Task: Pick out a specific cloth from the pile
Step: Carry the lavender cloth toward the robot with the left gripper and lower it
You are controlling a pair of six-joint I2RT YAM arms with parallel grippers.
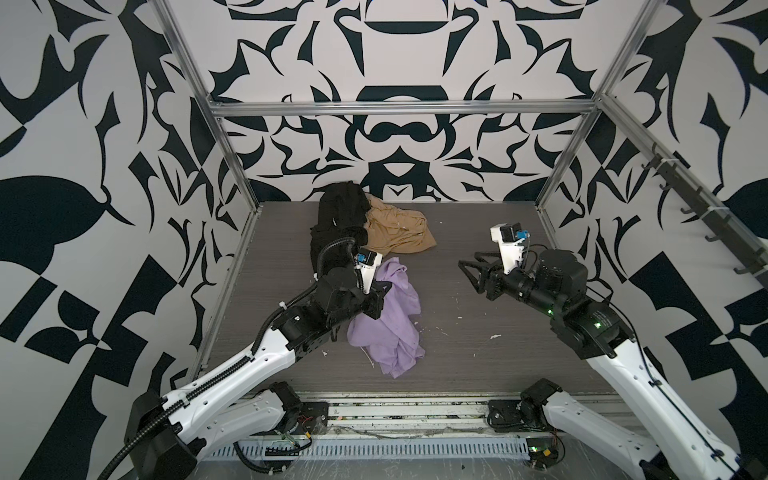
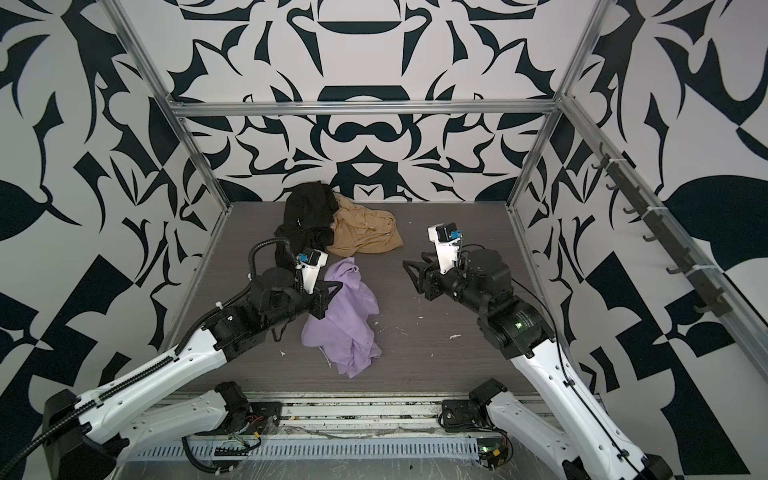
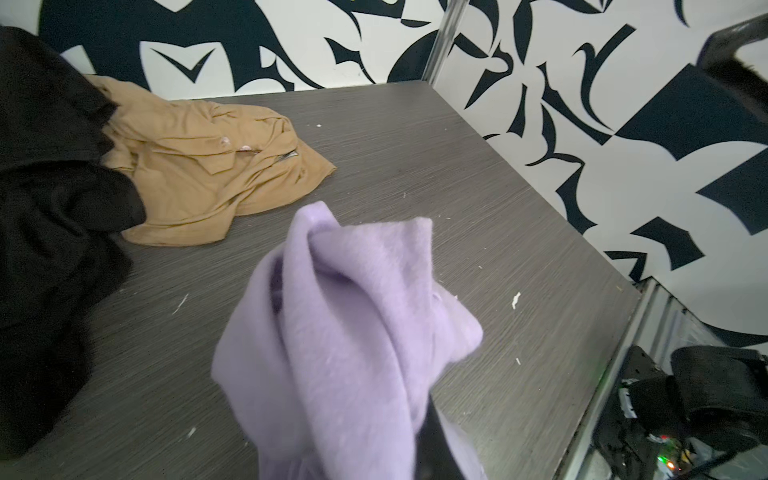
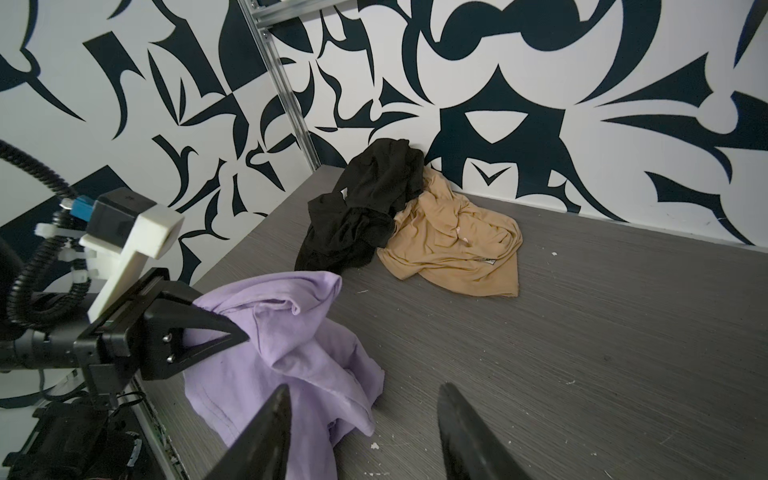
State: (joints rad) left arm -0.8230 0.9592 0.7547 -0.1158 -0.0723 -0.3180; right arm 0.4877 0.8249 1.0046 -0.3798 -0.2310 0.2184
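My left gripper draws back and down over the cloth's trailing near part next and releases the cloth's fold, since that part lies below it, nearer my base.
The cloth (image 1: 395, 328) is lavender. It lies apart from the pile, nearer the front of the table, in both top views (image 2: 349, 328). My left gripper (image 1: 388, 286) is shut on its upper fold and holds that part raised while the rest trails on the table. In the left wrist view the cloth (image 3: 345, 316) covers the jaws; only one dark finger (image 3: 434, 444) shows. The pile at the back holds a black garment (image 1: 338, 216) and a tan-beige garment (image 1: 399, 232). My right gripper (image 1: 467, 274) hovers open to the right of the cloth, with nothing between its fingers (image 4: 365, 388).
The dark wood-grain table (image 1: 478, 232) is boxed in by patterned walls and aluminium frame posts (image 1: 237, 166). Small white scraps (image 1: 494, 336) dot the surface. A cable tray (image 1: 374, 449) runs along the front edge between the arm bases.
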